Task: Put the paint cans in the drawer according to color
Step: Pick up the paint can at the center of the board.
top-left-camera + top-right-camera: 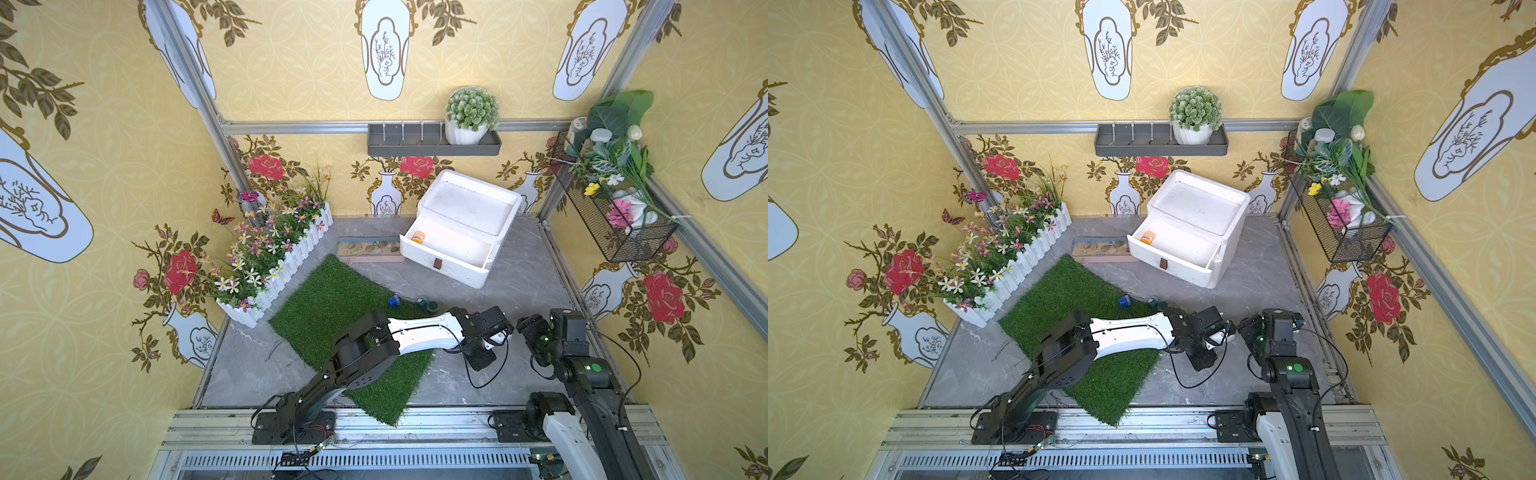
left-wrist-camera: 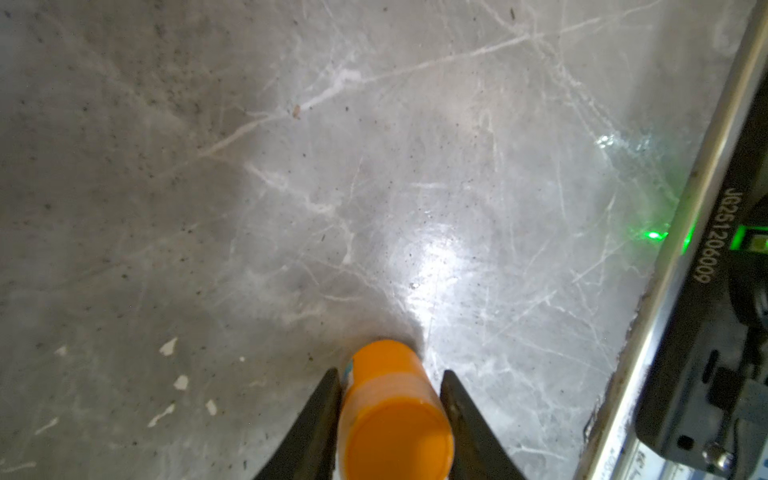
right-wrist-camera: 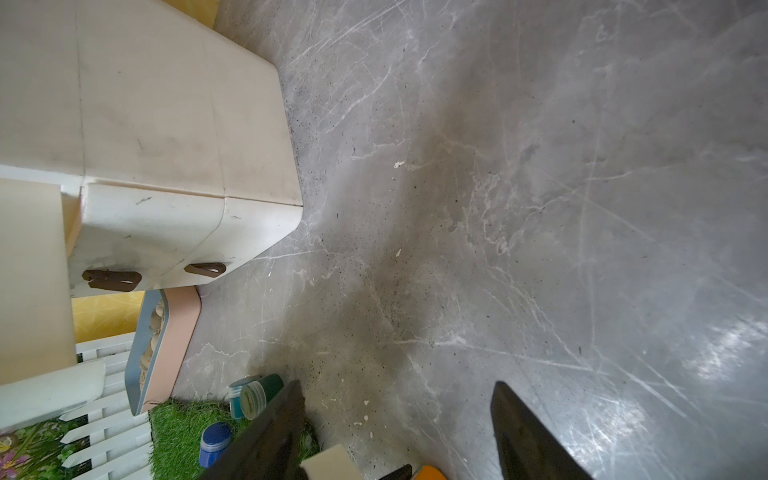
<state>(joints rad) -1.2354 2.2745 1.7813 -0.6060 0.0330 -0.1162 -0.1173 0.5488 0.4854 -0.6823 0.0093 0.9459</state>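
The drawer with an orange can is outward of my left gripper, which should lift this matching can outward over the open top drawer and release it.
An orange paint can (image 2: 395, 419) sits on the grey floor between my left gripper's (image 2: 390, 374) fingers, which press its sides. In both top views that gripper (image 1: 503, 332) points down and hides the can. My right gripper (image 3: 397, 388) hovers open beside it (image 1: 527, 328), nothing between its fingers. The white drawer chest (image 1: 469, 203) stands at the back, its top drawer (image 1: 440, 266) pulled out with another orange can (image 1: 419, 237) lying inside. A blue can (image 1: 394, 301) and two teal cans (image 1: 423, 302) (image 1: 433, 306) rest at the grass mat's edge.
A green grass mat (image 1: 332, 307) lies under my left arm. A white picket planter with flowers (image 1: 282, 257) lines the left side. The tan sand tray (image 1: 370, 249) sits left of the chest. A wire basket (image 1: 615, 216) hangs on the right wall.
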